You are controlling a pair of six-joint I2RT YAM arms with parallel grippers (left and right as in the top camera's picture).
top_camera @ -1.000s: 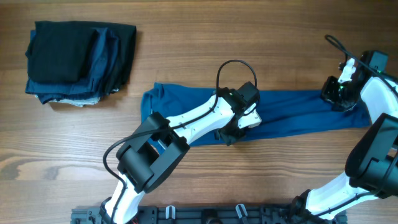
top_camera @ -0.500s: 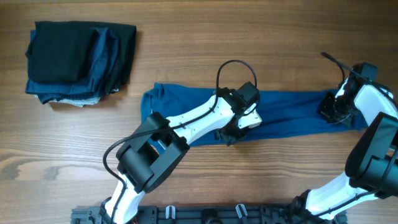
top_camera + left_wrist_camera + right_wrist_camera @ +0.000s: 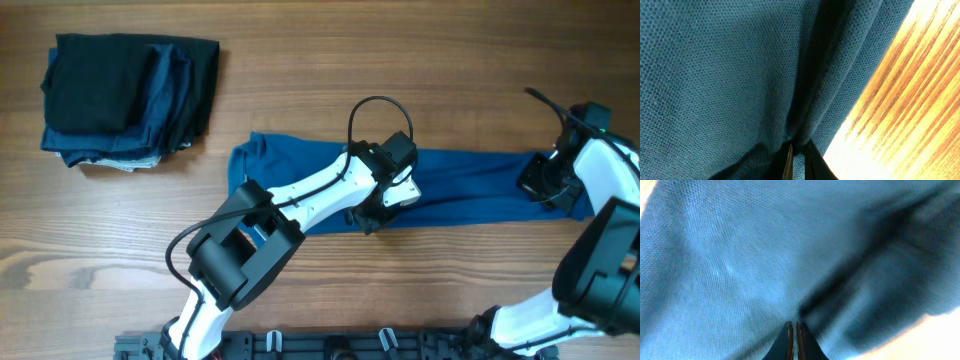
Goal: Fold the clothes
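Note:
The fold goes to the right in the overhead view next, toward the blue shirt's end, and my right gripper releases it, since creases gather there.
The clothes (image 3: 470,185), a blue shirt, lie in a long band across the middle of the wooden table. My left gripper (image 3: 372,216) sits at the near edge of the band's middle. In the left wrist view its jaws (image 3: 797,146) are shut on a thin pinch of blue fabric (image 3: 715,75), with folds running into the tips. My right gripper (image 3: 541,186) is at the band's right end. In the right wrist view it (image 3: 793,324) is shut, and a crease of the fabric (image 3: 740,255) gathers at its tips.
A stack of folded black and dark navy garments (image 3: 130,100) lies at the back left. Bare wood (image 3: 400,60) runs behind the shirt, and the table (image 3: 920,100) shows beside the fabric in the left wrist view.
My right gripper came down from the far edge onto the shirt's right end, shut there, then shifted slightly right. The left arm has stayed in place.

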